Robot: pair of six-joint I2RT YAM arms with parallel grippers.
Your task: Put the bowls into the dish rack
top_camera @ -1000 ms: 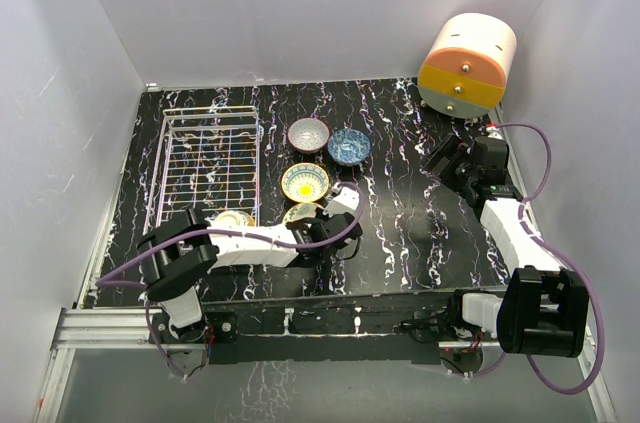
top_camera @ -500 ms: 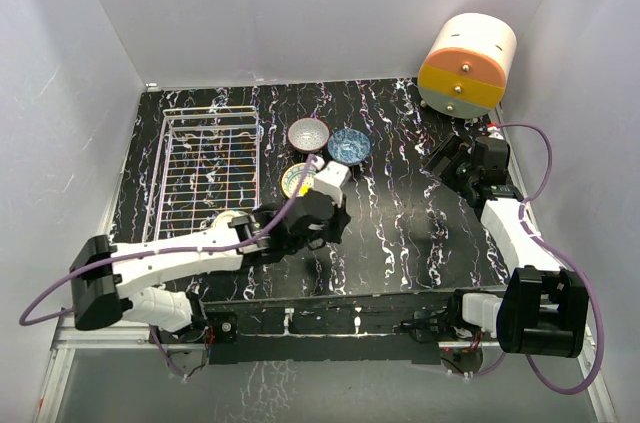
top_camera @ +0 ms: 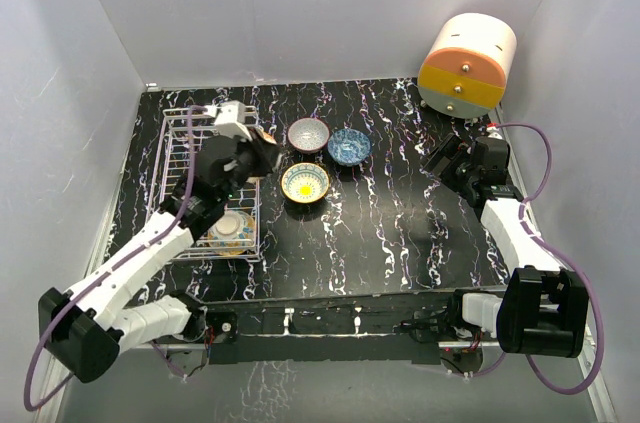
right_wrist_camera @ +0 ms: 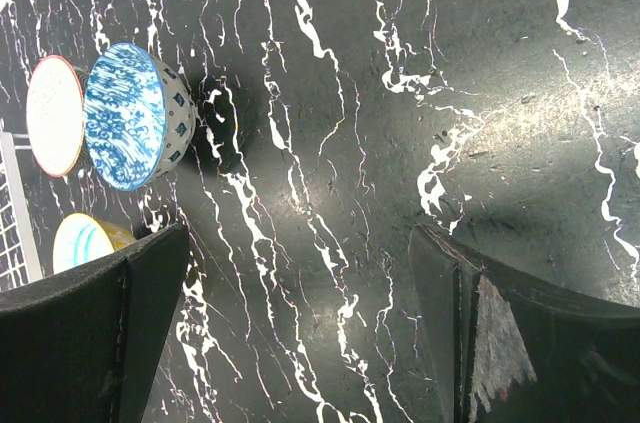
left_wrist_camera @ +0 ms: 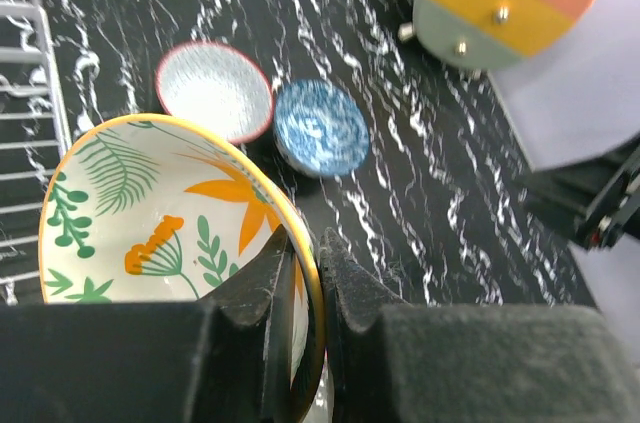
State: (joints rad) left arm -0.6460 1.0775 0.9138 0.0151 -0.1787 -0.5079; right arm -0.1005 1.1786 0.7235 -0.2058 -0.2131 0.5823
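Observation:
The floral bowl tilts and goes down into the rack's far end next, free of the pale bowl, as my left gripper swings to the left in the top view.
My left gripper [left_wrist_camera: 312, 265] is shut on the yellow rim of an orange-and-green floral bowl [left_wrist_camera: 150, 213], one finger inside and one outside. In the top view this gripper [top_camera: 252, 151] hangs at the right edge of the white wire dish rack [top_camera: 200, 165]. One pale bowl [top_camera: 232, 230] lies in the rack's near right corner. On the table stand a grey red-rimmed bowl [top_camera: 308, 133], a blue patterned bowl [top_camera: 348, 145] and a yellow-rimmed blue bowl [top_camera: 305, 181]. My right gripper [right_wrist_camera: 300, 283] is open over bare table, right of the blue bowl [right_wrist_camera: 135, 113].
A big cream, orange and yellow drum [top_camera: 467, 65] stands at the back right corner. White walls close the black marbled table [top_camera: 400, 223] on three sides. The right arm [top_camera: 510, 223] lies along the right edge.
My left arm has lifted the floral bowl from the table's near middle and swung it up and left to the rack's right edge. The right arm has not moved.

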